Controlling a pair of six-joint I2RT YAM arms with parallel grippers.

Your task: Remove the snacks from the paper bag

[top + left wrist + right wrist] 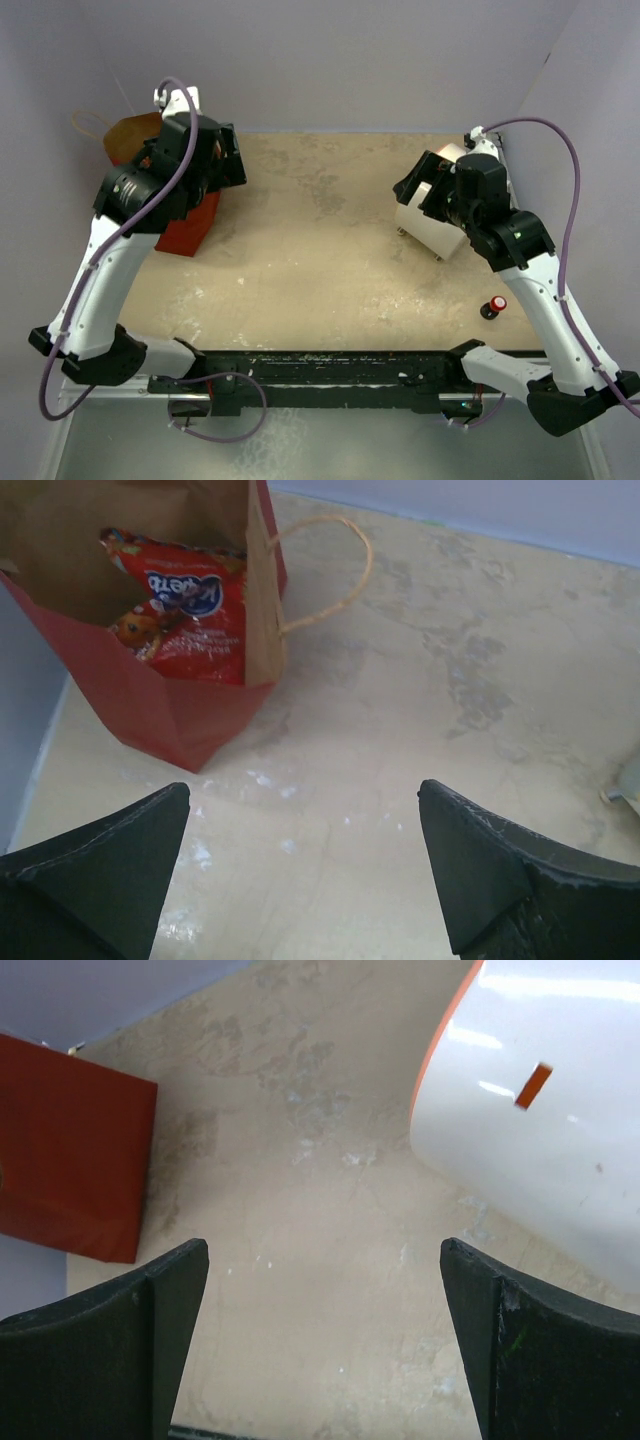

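The thin brown loop handle (340, 570) juts clear of the bag, so my left gripper needs to reach outward and down onto it next.
The paper bag (170, 715), red outside and brown inside, stands at the table's left edge with its mouth facing my left wrist camera. A red cookie bag with a blue logo (195, 605) lies inside it, the only one of the snacks that shows. A thin brown loop handle (340, 570) hangs to the bag's right. My left gripper (303, 790) is open over bare table just short of the bag. From above, the left arm covers most of the paper bag (185, 235). My right gripper (324, 1245) is open and empty over the tabletop, far from the bag's red side (70, 1150).
A boxy white object with orange trim (540, 1110) lies at the right of the table (320, 250), close beside my right gripper. A small red-capped black object (493, 306) stands near the front right. Walls close in behind and on the left of the bag.
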